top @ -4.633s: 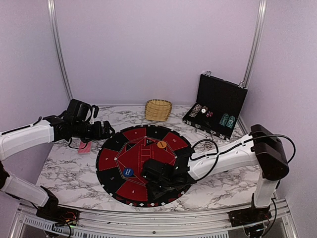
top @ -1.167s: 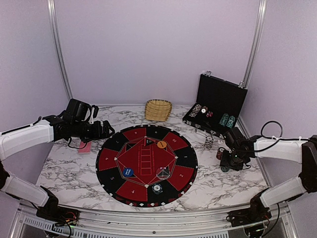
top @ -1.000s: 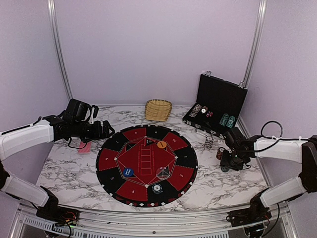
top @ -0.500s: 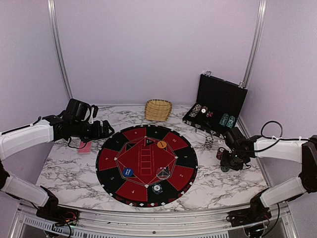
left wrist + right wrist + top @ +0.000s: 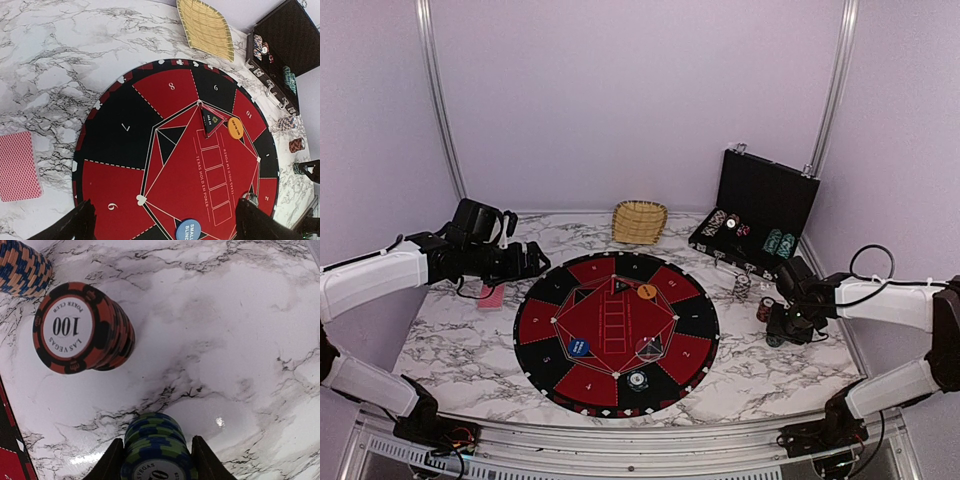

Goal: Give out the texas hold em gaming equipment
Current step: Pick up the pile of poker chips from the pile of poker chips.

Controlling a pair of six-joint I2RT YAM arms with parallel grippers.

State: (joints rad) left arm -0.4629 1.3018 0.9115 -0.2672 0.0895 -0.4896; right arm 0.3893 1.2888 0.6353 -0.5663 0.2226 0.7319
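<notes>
I will raise my right gripper, move it left in the top view, then lower and release on the mat's bare black section beside the blue button.
My right gripper (image 5: 156,465) is shut on a green-and-blue poker chip stack (image 5: 155,440) that stands on the marble, right of the mat (image 5: 616,330). A dark red "100" stack (image 5: 80,327) and an orange-and-blue stack (image 5: 20,267) stand just beyond it. On the mat lie a blue button (image 5: 579,347), an orange button (image 5: 646,292), a pale disc (image 5: 648,347) and a stack of chips (image 5: 637,380). Red-backed cards (image 5: 19,166) lie on the marble off the mat's left edge. Above that edge my left gripper (image 5: 165,235) hovers open and holds nothing.
An open black chip case (image 5: 760,215) with more chips stands at the back right. A woven basket (image 5: 640,221) sits at the back centre. The right gripper (image 5: 783,325) works close to the table's right side, near the case.
Over the last second the right jaws have drawn in slightly around the green-and-blue stack. Several seconds ago the right arm was over the mat's front, where a chip stack now stands. The left arm is still.
</notes>
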